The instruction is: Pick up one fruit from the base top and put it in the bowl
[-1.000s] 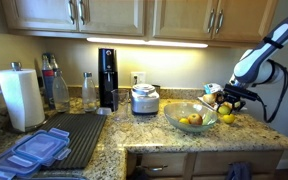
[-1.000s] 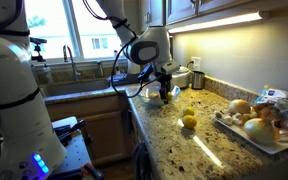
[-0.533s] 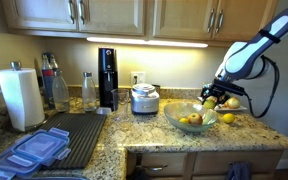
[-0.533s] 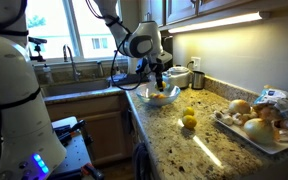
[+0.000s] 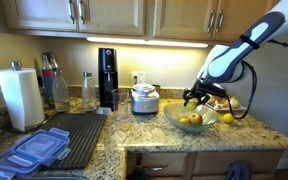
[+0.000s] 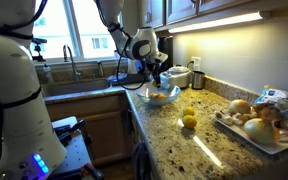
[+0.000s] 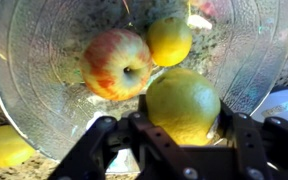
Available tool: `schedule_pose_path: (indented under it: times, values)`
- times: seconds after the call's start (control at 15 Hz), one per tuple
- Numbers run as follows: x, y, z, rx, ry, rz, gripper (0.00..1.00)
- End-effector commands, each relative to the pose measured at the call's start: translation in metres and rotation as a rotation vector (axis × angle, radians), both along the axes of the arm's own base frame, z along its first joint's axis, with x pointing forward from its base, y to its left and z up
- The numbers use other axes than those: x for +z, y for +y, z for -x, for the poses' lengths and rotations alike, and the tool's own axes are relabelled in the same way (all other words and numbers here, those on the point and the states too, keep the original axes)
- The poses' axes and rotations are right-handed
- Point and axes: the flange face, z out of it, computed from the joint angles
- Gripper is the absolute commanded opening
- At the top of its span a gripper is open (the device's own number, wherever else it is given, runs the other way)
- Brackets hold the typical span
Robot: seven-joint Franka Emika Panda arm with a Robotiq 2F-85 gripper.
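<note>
My gripper moves down to the open part of the bowl's bottom beside the other yellow fruit next and releases the held fruit clear of the apple [image 7: 117, 63].
My gripper [image 7: 182, 122] is shut on a yellow lemon-like fruit [image 7: 182, 103] and holds it just above the clear glass bowl [image 7: 29, 95]. In the bowl lie a red-yellow apple [image 7: 117, 63] and another yellow fruit [image 7: 170, 40]. In both exterior views the gripper [image 5: 194, 97] [image 6: 156, 80] hangs over the bowl [image 5: 171, 114] [image 6: 147, 97]. More yellow fruits lie on the speckled granite countertop [image 6: 174, 145]: two, one of them past the bowl's rim in the wrist view [image 7: 4, 145].
A white tray [image 6: 246, 135] with onions and other produce sits on the counter. A silver-and-white cooker pot [image 5: 144, 99], a black appliance [image 5: 107, 78], bottles, a paper towel roll [image 5: 20, 97] and a dark ribbed mat [image 5: 79, 135] with plastic lids stand further along.
The gripper has carried the yellow fruit from beside the tray across the counter to over the bowl, and has risen slightly.
</note>
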Motion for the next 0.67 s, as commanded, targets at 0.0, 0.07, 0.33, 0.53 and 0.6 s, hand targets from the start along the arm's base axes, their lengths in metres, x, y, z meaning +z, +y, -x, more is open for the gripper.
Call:
schedule_pose_path:
  times: [0.0, 0.07, 0.33, 0.53, 0.6]
  values:
    - [-0.02, 0.019, -0.018, 0.095, -0.024, 0.025, 0.36]
    - [-0.026, 0.023, -0.022, 0.115, -0.021, 0.03, 0.36]
    - [-0.053, 0.037, -0.037, 0.169, -0.004, 0.049, 0.36]
    - [-0.06, 0.04, -0.044, 0.177, -0.005, 0.073, 0.85]
    - [-0.057, 0.04, -0.047, 0.177, -0.017, 0.083, 0.85]
